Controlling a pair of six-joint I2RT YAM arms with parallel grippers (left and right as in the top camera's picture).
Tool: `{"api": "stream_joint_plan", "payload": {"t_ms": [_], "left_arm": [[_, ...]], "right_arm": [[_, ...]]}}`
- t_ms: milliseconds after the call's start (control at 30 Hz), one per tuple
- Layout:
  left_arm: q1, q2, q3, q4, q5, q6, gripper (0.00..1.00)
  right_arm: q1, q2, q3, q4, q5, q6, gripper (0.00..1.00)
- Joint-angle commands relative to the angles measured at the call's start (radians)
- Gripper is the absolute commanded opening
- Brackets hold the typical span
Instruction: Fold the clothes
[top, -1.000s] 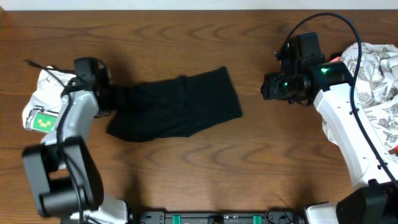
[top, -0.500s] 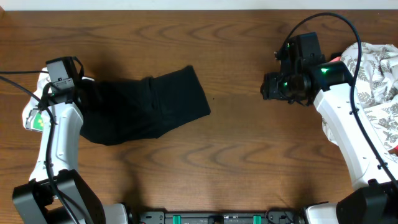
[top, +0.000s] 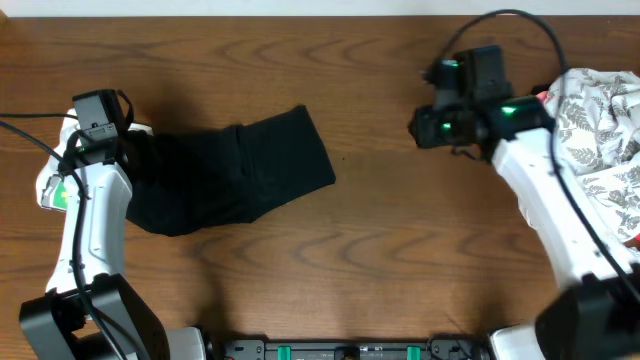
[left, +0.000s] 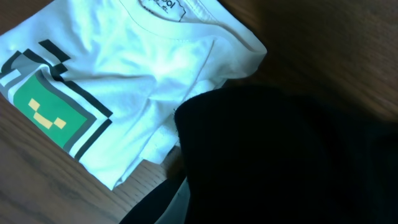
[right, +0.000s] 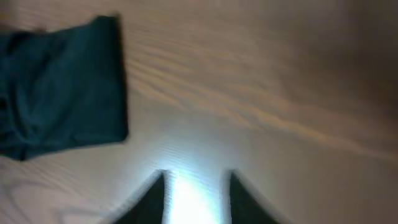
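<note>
My left gripper needs to lift, carry the garment's end to the right in the overhead view onto the squarer flap (top: 290, 153), and release it, as the garment still lies long.
A black garment (top: 235, 178) lies loosely folded left of the table's middle, its right end a squarer flap. My left gripper (top: 140, 155) is at its left end and is shut on the fabric. In the left wrist view the black cloth (left: 280, 155) covers the fingers and overlaps a folded white T-shirt (left: 93, 74). My right gripper (top: 415, 130) hovers open and empty over bare wood, well to the right of the garment. In the right wrist view its fingers (right: 193, 193) are spread, and the garment (right: 56, 87) lies at the upper left.
The folded white T-shirt with a green pixel graphic (top: 55, 190) lies at the far left edge, under my left arm. A heap of white leaf-patterned cloth (top: 600, 120) lies at the far right. Cables run over both arms.
My left gripper has dragged the black garment to the left, towards the white T-shirt, then held still. My right gripper has shifted slightly up and to the left.
</note>
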Motion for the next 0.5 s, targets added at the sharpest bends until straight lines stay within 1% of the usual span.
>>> {"api": "stream_joint_plan", "payload": {"t_ms": [0, 67, 200, 267, 367, 467], "left_arm": [[0.003, -0.02, 0.036, 0.001, -0.002, 0.005, 0.06], [0.003, -0.02, 0.036, 0.001, -0.002, 0.005, 0.06], [0.003, -0.02, 0.036, 0.0, -0.002, 0.005, 0.06], [0.003, -0.02, 0.036, 0.001, -0.002, 0.005, 0.06], [0.003, -0.02, 0.036, 0.01, -0.002, 0.005, 0.06], [0.003, -0.02, 0.036, 0.032, -0.002, 0.005, 0.06]], "right_arm": [[0.086, 0.133, -0.005, 0.092, -0.077, -0.108, 0.04], [0.123, 0.196, -0.005, 0.16, -0.077, -0.108, 0.01], [0.206, 0.336, -0.005, 0.325, -0.077, -0.105, 0.02], [0.236, 0.383, -0.005, 0.377, -0.077, -0.096, 0.03], [0.281, 0.445, -0.005, 0.436, -0.077, -0.077, 0.03], [0.313, 0.478, -0.005, 0.455, -0.077, -0.069, 0.04]]}}
